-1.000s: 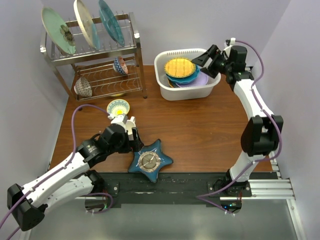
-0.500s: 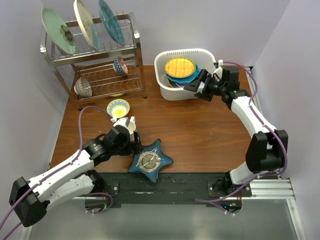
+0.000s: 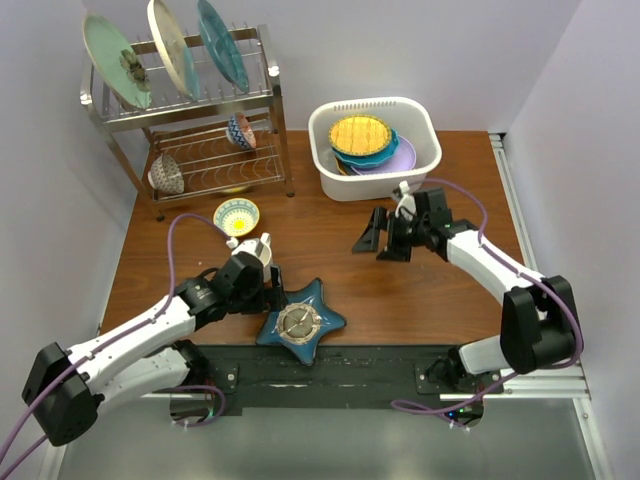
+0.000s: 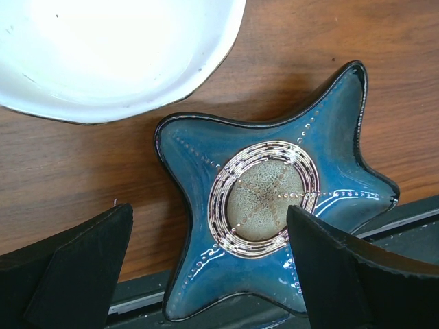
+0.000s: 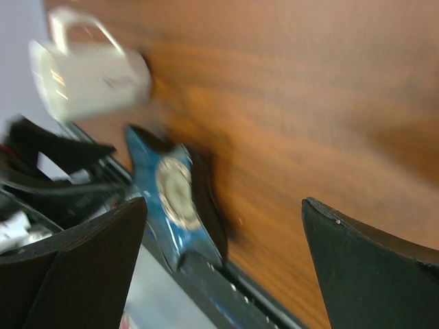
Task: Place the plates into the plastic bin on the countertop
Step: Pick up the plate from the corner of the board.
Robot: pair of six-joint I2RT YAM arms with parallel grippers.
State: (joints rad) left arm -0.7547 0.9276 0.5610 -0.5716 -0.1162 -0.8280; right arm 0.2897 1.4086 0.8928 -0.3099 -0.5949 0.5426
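Observation:
The tip lies below my right gripper and closer to my base. My right gripper will next go back down onto the star plate's tip (image 3: 339, 322) (image 5: 217, 251) opposite my left gripper.
The teal star-shaped plate (image 3: 300, 320) lies at the countertop's (image 3: 420, 290) front edge, partly over the black strip. My left gripper (image 3: 272, 288) is open just left of it; in the left wrist view the star plate (image 4: 267, 199) lies between and beyond my open fingers, with the gripper (image 4: 209, 212) over its near edge. The white plastic bin (image 3: 425, 150) at the back holds the orange dotted plate (image 3: 360, 133) on dark teal and lavender plates (image 3: 403, 157). My right gripper (image 3: 380, 238) is open and empty above mid-table, facing the star plate (image 5: 171, 192); its midpoint shows in the right wrist view (image 5: 223, 205).
A steel wire rack (image 3: 275, 110) at the back left holds a mint plate (image 3: 115, 60), a striped-rim plate (image 3: 170, 45) and a teal plate (image 3: 222, 42), with small bowls (image 3: 241, 131) below. A patterned bowl (image 3: 236, 215) and a white mug (image 5: 89, 75) sit near my left arm.
My right gripper has left the bin and swung forward and left down to mid-table, still open and empty. My left gripper has edged closer to the star plate.

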